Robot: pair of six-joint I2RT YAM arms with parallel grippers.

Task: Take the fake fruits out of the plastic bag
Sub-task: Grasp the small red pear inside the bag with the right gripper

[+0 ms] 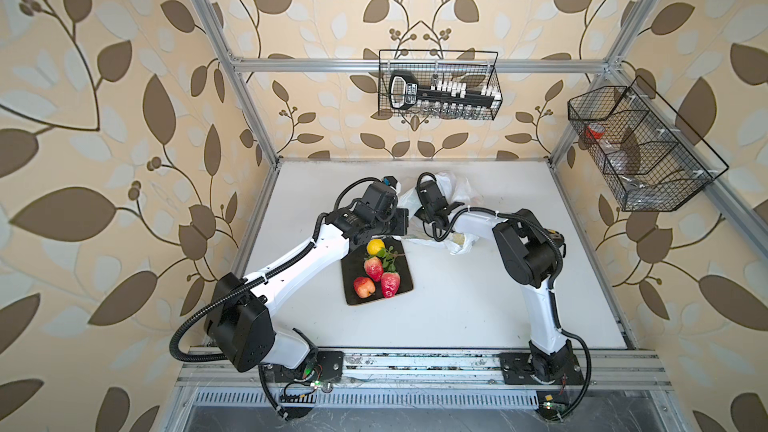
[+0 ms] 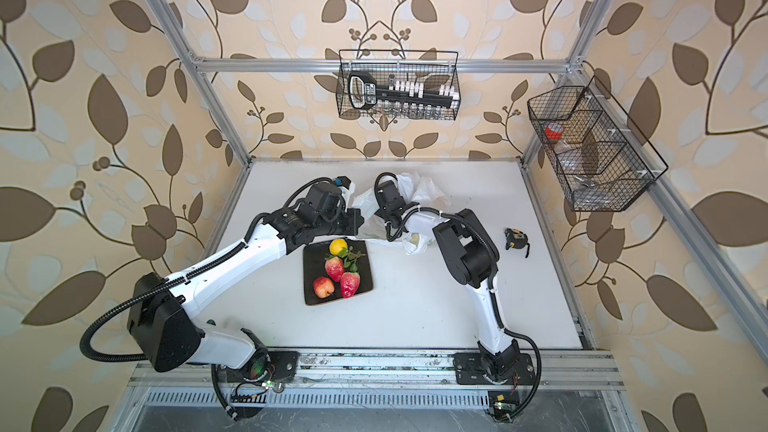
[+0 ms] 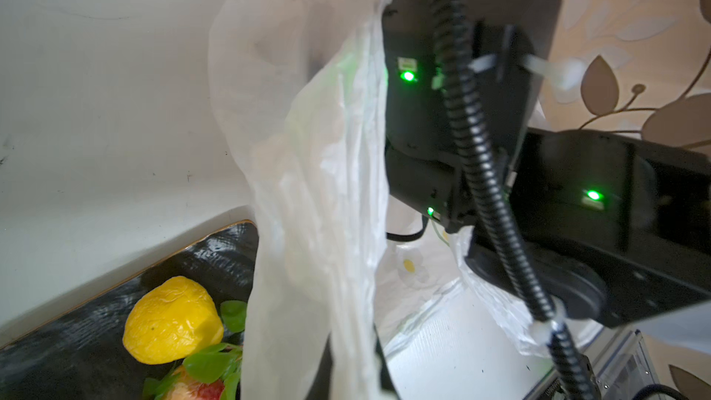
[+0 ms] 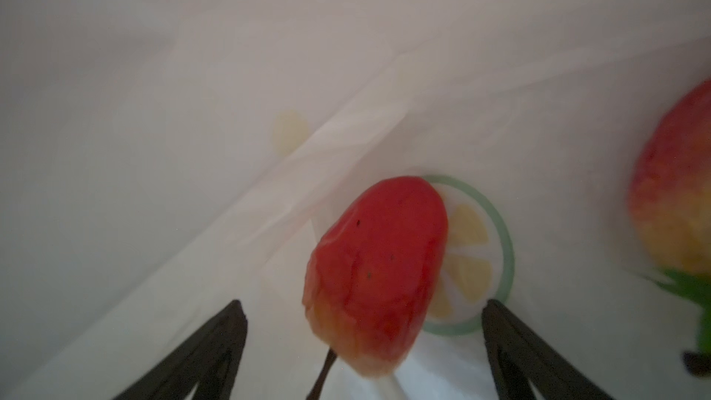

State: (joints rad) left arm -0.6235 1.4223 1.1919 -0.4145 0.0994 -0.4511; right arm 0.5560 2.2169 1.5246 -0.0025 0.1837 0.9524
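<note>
My right gripper needs to slide outward and deeper into the bag next, around the sides of the red fake fruit, since most of the fruit is still beyond the open fingers.
The white plastic bag lies crumpled at the back of the table in both top views. My left gripper is shut on the bag's edge, and the film hangs over its fingers in the left wrist view. My right gripper is inside the bag and open. A red fake fruit lies between its fingers with a gap on each side. A red-and-yellow fruit with green leaves lies off to one side. On the black plate rest a yellow fruit, three red fruits and a green sprig.
A tape measure lies on the table to the right of the right arm. Two wire baskets hang on the frame: one at the back, one on the right. The right arm's black wrist is close to the left wrist camera.
</note>
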